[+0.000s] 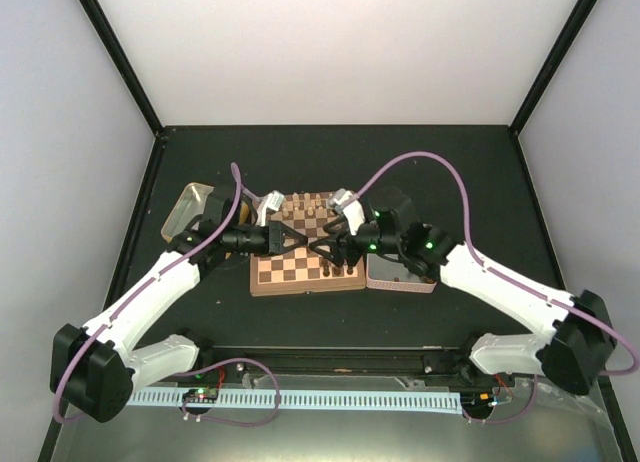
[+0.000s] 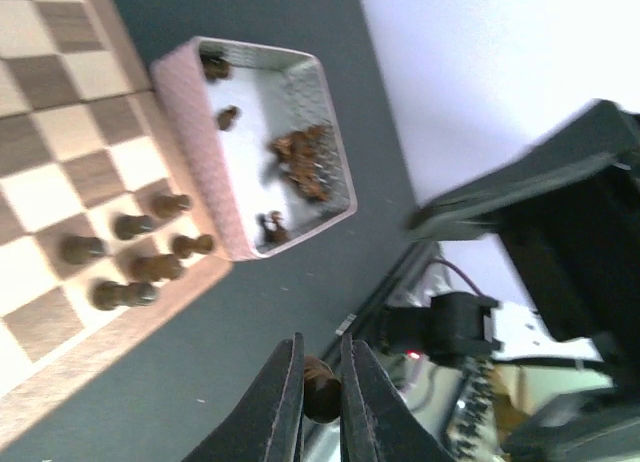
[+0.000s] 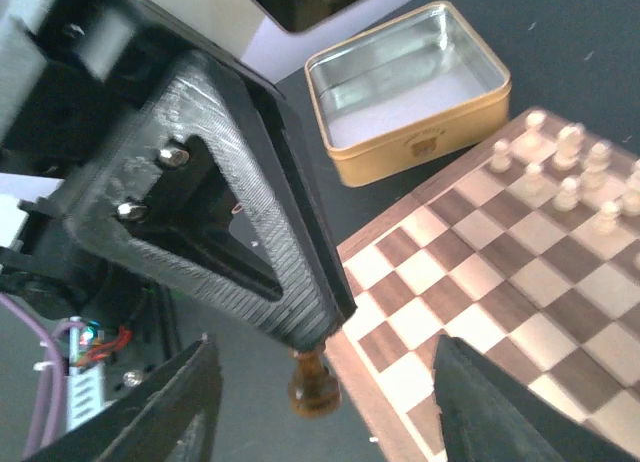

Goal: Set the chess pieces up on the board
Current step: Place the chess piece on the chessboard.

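Observation:
I should tilt my left gripper down, lower it onto the empty square below, beside the dark pieces, and release the piece to extend their row.
My left gripper (image 2: 321, 350) is shut on a dark brown chess piece (image 2: 321, 394), held in the air just off the board's (image 2: 60, 182) rim. In the right wrist view that piece (image 3: 314, 386) hangs from the left gripper's tips, base down, between the wide-open fingers (image 3: 185, 407) of my right gripper (image 3: 325, 402), which do not touch it. Both grippers meet over the board (image 1: 290, 274) near its middle in the top view. Several dark pieces (image 2: 130, 257) stand on the board's squares nearest the pink tin. More dark pieces (image 2: 300, 157) lie in that tin.
The pink tin (image 1: 400, 279) lies against the board's right side. An open gold tin (image 3: 410, 82) sits off the board's far-left corner. Cream pieces (image 3: 570, 172) stand along the board's far rows. Black frame posts border the table.

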